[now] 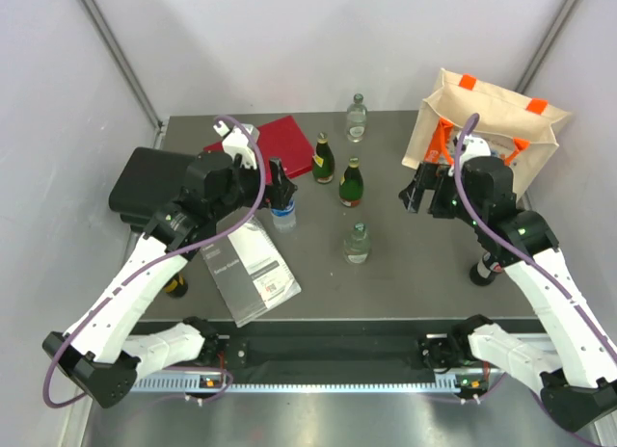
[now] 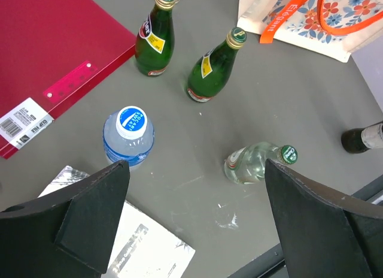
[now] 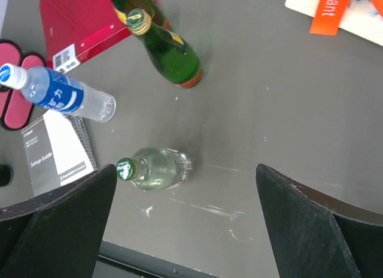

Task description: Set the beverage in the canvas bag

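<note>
My right gripper will swing its empty fingers back and to its right in the top view to go around the dark bottle, which stands that way.
Several beverage bottles stand on the grey table: two green glass ones point(image 1: 323, 158) point(image 1: 351, 183), a clear one with a green cap point(image 1: 357, 244), another clear one at the back point(image 1: 357, 118), and a blue-labelled water bottle point(image 1: 282, 214). The beige canvas bag point(image 1: 492, 119) with orange handles stands at the back right. My left gripper point(image 1: 280, 182) hovers open just above the water bottle point(image 2: 128, 136), which sits beside its left finger point(image 2: 90, 218). My right gripper point(image 1: 419, 192) hangs open in front of the bag, behind and to the right of the green-capped bottle point(image 3: 157, 168). Nothing is between either pair of fingers.
A red folder point(image 1: 280, 144) and a black case point(image 1: 149, 182) lie at the back left. A white booklet point(image 1: 253, 272) lies near the front. Dark bottles stand by each arm, at the left point(image 1: 175, 285) and the right point(image 1: 485, 271).
</note>
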Controlling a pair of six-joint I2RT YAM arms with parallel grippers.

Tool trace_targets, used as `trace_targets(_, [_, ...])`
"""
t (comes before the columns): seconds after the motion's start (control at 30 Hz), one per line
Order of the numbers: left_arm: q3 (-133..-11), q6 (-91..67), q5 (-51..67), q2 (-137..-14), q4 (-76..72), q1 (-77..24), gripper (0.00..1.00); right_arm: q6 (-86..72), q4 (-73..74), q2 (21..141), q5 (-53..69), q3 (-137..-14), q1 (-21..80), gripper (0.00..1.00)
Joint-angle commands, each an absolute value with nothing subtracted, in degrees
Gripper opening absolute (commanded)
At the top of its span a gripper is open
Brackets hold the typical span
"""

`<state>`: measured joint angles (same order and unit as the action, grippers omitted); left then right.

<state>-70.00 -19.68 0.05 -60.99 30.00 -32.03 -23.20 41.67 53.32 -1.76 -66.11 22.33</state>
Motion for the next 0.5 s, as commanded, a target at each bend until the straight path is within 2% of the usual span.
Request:
trace_targets(0.0, [-69.17,-18.46,-0.7,-59.86,26.81,-32.08,0.99,-24.87,42.89,53.09,-5.09,-69.43,21.97,1.0])
trace_targets(0.17, [-66.71,-17.49,-1.76,-58.63,26.1,-31.99,0.99,-25.49,45.6,53.35,-8.87,-73.47,21.89,1.0])
trace_targets(0.27, [-64.26,-16.97,-2.37,-57.4,24.96,-32.08,0.99,-26.45,47.98,53.79,-15.1,-76.72,21.88,1.0])
trace_targets(0.47, [-59.24,-16.7,-2.9,-56.08,23.12,-32.08,0.98,-30.4,58.44,55.46,-38.19,-82.79,21.88,0.98])
